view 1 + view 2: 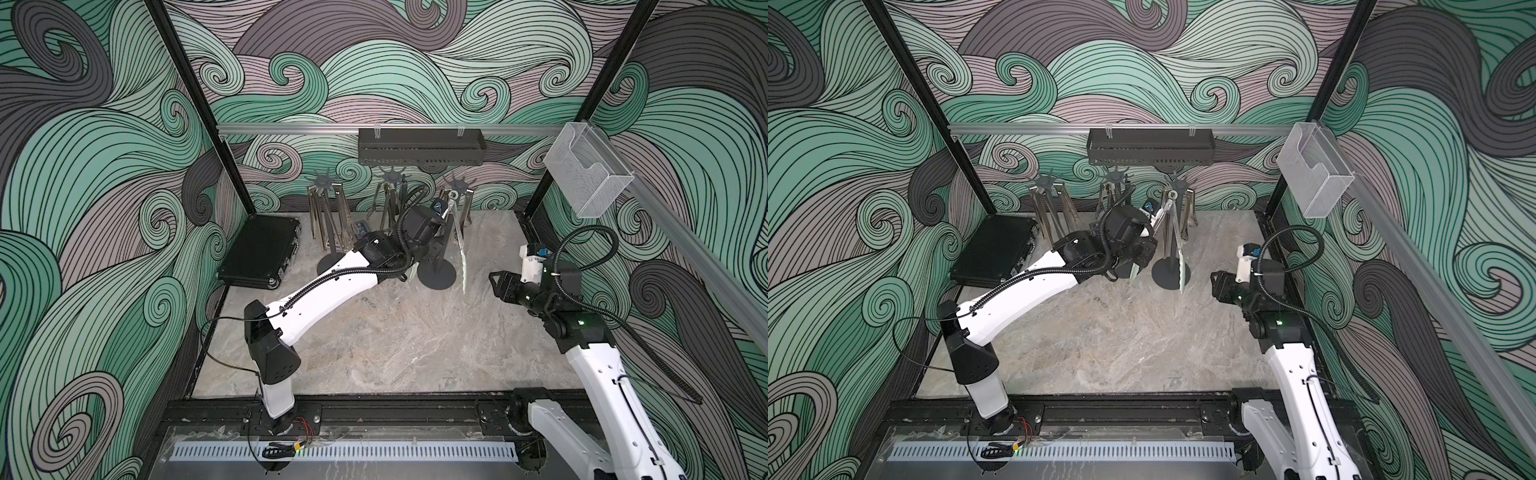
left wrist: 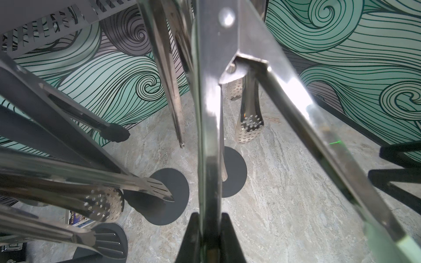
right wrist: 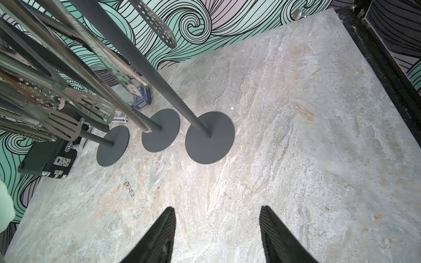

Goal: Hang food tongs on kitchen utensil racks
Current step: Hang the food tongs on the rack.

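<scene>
My left gripper lowers a little next at the rack (image 1: 457, 182) nearest the mesh basket to release the tongs there, since their ring end sits by the rack's hooks.
Three kitchen utensil racks stand in a row at the back, with star crowns (image 1: 322, 180) (image 1: 390, 174) (image 1: 459, 183) and disc bases (image 3: 112, 149) (image 3: 160, 133) (image 3: 209, 137). Steel food tongs (image 1: 328, 216) (image 1: 388, 203) (image 1: 467, 203) hang from all three. My left gripper (image 1: 441, 216) (image 2: 210, 218) is raised beside the right-hand rack's crown and is shut on one arm of the pale-green-tipped tongs (image 1: 459, 245) (image 2: 209, 136). Their arms spread downward past the pole. My right gripper (image 1: 496, 282) (image 3: 217, 214) hovers open and empty to the right of the racks.
A black case (image 1: 259, 251) lies at the back left. A dark perforated shelf (image 1: 419, 145) hangs on the back rail above the racks. A clear mesh basket (image 1: 586, 166) hangs on the right rail. A small blue box (image 3: 142, 100) lies behind the rack bases.
</scene>
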Controlling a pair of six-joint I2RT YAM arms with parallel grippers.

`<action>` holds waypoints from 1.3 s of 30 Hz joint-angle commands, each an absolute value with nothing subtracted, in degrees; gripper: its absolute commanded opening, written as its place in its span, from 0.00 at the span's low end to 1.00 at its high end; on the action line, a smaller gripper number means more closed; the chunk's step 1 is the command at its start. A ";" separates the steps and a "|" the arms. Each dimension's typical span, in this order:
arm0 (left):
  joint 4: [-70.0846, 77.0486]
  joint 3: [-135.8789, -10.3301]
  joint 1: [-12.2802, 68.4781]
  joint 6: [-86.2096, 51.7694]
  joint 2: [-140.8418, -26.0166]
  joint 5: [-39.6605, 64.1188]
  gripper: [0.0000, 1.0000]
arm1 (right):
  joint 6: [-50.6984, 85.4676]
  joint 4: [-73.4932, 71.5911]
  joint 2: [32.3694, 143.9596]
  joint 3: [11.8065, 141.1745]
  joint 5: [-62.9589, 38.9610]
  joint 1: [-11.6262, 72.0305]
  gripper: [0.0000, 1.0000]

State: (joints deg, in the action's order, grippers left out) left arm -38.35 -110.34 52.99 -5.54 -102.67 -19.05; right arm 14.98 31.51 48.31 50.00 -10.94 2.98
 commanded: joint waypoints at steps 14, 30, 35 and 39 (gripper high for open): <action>-35.43 -106.57 52.46 -6.51 -104.31 -19.06 0.17 | 14.15 30.81 48.48 49.92 -11.51 3.25 0.61; -36.02 -111.62 52.19 -4.58 -108.16 -18.11 0.29 | 13.89 30.83 47.90 49.75 -11.07 3.48 0.61; -36.27 -112.57 52.12 -4.48 -108.20 -17.98 0.31 | 13.86 30.88 47.84 49.75 -11.05 3.53 0.62; -36.63 -112.63 52.12 -4.53 -107.59 -17.65 0.33 | 13.89 30.86 47.90 49.75 -11.02 3.54 0.62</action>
